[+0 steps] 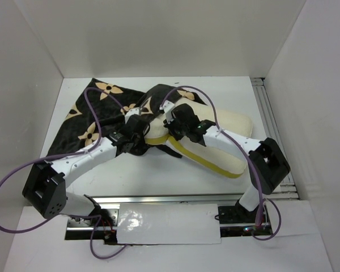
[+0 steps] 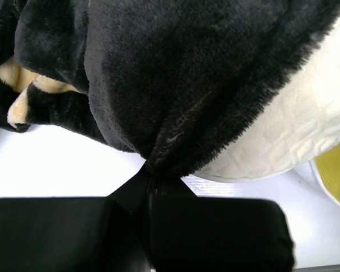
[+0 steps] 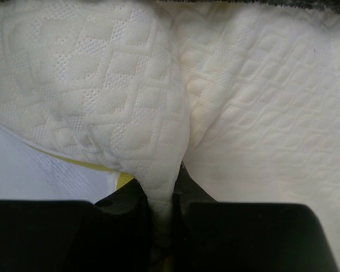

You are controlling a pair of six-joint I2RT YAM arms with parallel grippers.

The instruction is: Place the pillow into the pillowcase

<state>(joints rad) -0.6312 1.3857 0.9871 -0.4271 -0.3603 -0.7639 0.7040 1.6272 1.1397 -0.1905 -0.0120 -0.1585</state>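
The robot's left hand will next pull the pillowcase's rim to the right in the top view, over the pillow's yellow edge (image 1: 180,148) (image 2: 335,173), and let go, because that edge is bare there.
The dark plush pillowcase (image 1: 105,116) with tan flowers lies at the back left, its open end draped over the left end of the cream pillow (image 1: 229,127). The pillow's pale yellow edge (image 1: 215,164) faces the front. My left gripper (image 1: 137,131) is shut on a pinch of the pillowcase's black rim (image 2: 175,130), with the pillow (image 2: 306,130) showing under that rim. My right gripper (image 1: 178,122) is shut on a fold of the pillow's textured cover (image 3: 158,170) near the pillowcase opening.
White walls close in the table on the left, back and right. A metal rail (image 1: 275,122) runs along the right side. The arm bases and a white plate (image 1: 164,224) sit at the near edge. Purple cables (image 1: 90,122) loop over both arms.
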